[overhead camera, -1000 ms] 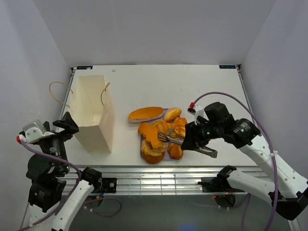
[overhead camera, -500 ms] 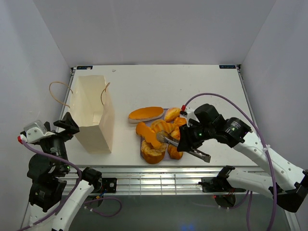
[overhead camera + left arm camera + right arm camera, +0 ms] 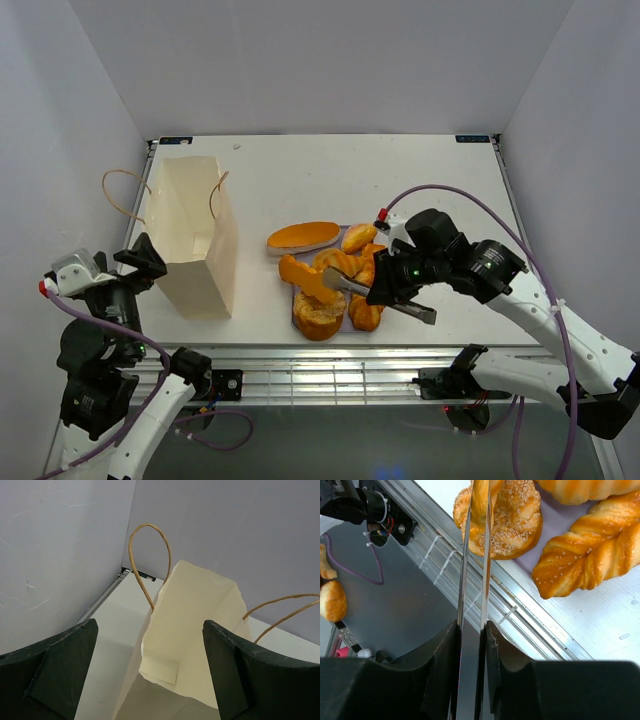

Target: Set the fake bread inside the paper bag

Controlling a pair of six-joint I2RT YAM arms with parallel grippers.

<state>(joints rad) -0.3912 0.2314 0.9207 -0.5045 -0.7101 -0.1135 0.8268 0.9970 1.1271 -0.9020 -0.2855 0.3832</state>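
The bag's sides stand tall, so my right gripper will next rise and move left in the top view to release the orange bread over the bag's opening (image 3: 187,214).
The paper bag (image 3: 195,235) stands open at the left; the left wrist view looks into its mouth (image 3: 195,630). My left gripper (image 3: 140,258) is open and empty, just near-left of the bag (image 3: 150,650). My right gripper (image 3: 395,285) is shut on the silver tongs (image 3: 365,290), its fingers pressing both blades together (image 3: 471,630). The tong tips pinch a flat orange bread piece (image 3: 303,279), which also shows in the right wrist view (image 3: 481,500). It hangs over the seeded ring (image 3: 318,318). More bread lies around: a long flat loaf (image 3: 303,236), a round bun (image 3: 358,237) and a braided loaf (image 3: 590,555).
The lavender tray (image 3: 555,517) lies under the bread pile, close to the table's near edge and its metal rail (image 3: 330,360). The bag's cord handles (image 3: 120,195) stick out on both sides. Side walls close in both sides.
My right arm has carried the tongs and the pinched orange piece a little to the left, toward the bag. The left arm and the bag have not moved.
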